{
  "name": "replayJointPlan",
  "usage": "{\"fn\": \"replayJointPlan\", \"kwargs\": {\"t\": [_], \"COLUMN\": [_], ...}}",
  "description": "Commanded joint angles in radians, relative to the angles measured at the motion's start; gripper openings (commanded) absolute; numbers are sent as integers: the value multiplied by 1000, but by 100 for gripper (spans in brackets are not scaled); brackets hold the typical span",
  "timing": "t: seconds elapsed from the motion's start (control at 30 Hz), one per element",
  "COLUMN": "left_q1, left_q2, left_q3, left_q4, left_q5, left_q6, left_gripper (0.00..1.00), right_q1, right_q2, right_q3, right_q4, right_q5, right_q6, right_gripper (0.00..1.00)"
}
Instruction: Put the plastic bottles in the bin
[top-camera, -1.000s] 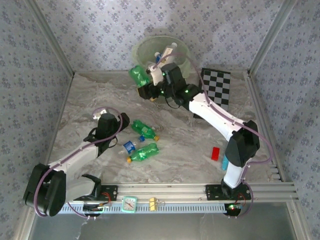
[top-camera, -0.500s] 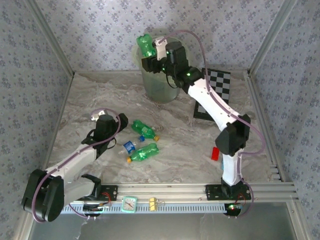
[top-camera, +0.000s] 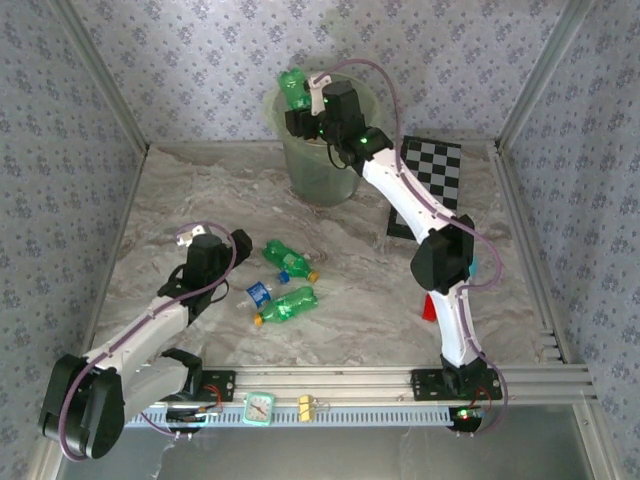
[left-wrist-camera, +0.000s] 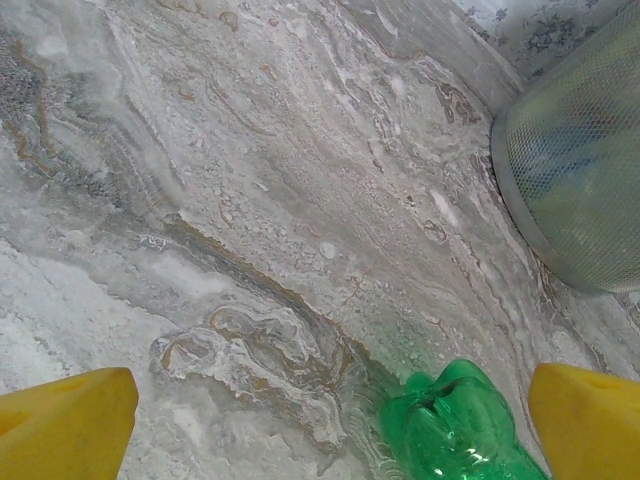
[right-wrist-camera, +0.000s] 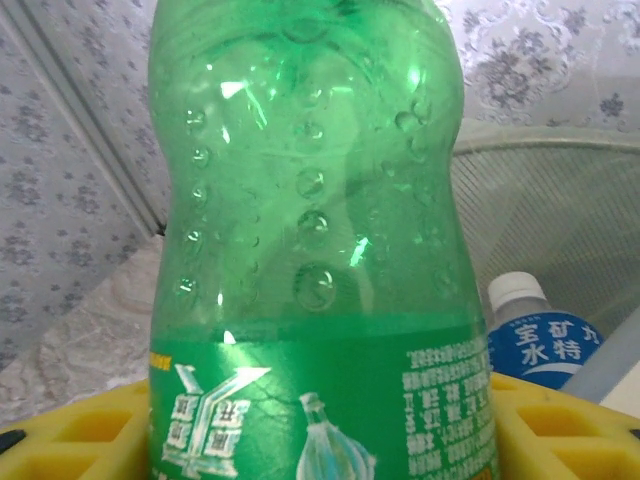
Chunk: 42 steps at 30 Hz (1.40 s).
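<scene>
The green plastic bottle (top-camera: 293, 87) needs to move slightly from the bin's rim toward the middle of the bin's opening. My right gripper will move it there next and then let it go.
My right gripper (top-camera: 303, 112) is shut on a green plastic bottle (top-camera: 293, 87), held base up above the near-left rim of the pale green bin (top-camera: 322, 165). In the right wrist view that bottle (right-wrist-camera: 310, 230) stands between the yellow fingers (right-wrist-camera: 85, 440), and a clear bottle with a blue label (right-wrist-camera: 537, 338) lies inside the bin (right-wrist-camera: 560, 210). Two green bottles (top-camera: 288, 259) (top-camera: 287, 305) and a clear blue-labelled one (top-camera: 258, 293) lie on the table. My left gripper (top-camera: 243, 241) is open just left of them; a green bottle base (left-wrist-camera: 462, 422) shows near its right finger (left-wrist-camera: 590, 420).
A black-and-white chequered board (top-camera: 432, 178) lies right of the bin. A small red block (top-camera: 430, 306) sits beside the right arm's lower link. Patterned walls close in the back and both sides. A small clock (top-camera: 258, 408) and a yellow clip (top-camera: 305, 406) sit on the front rail.
My right arm has raised the green bottle from beside the bin to above its rim. The left arm has drifted slightly left and to the front, and stays open.
</scene>
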Motion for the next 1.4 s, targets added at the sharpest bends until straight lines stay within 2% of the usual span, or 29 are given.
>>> {"fn": "replayJointPlan", "kwargs": {"t": [0.0,0.2,0.37,0.57,0.8,1.13,1.37], "left_q1": [6,6,6,6,6,-17,-26], "left_q2": [-17,-18,-22,-21,-6,58,74], "left_q3": [-3,1,3,11,17,36,45], "left_q4": [-9,-11,-15,-19,-6,10,-1], "left_q5": [-14,-9,-6,14,50,114,116], "left_q6": [2,3,1,7,0,-9,-9], "left_gripper": [100,100,100,100,100,100,100], "right_q1": [-8,-24,-17,-12,-8,-25,-69], "right_q2": [37,91,85,33,-80,-273,-198], "right_q3": [40,122,127,128,49,-241,-182], "right_q4": [-47,-110,-108,-104,-94,30,-41], "right_q5": [31,25,18,14,18,57,54], "right_q6": [12,28,21,6,-24,-19,-23], "right_gripper": [54,57,73,100,100,100,100]}}
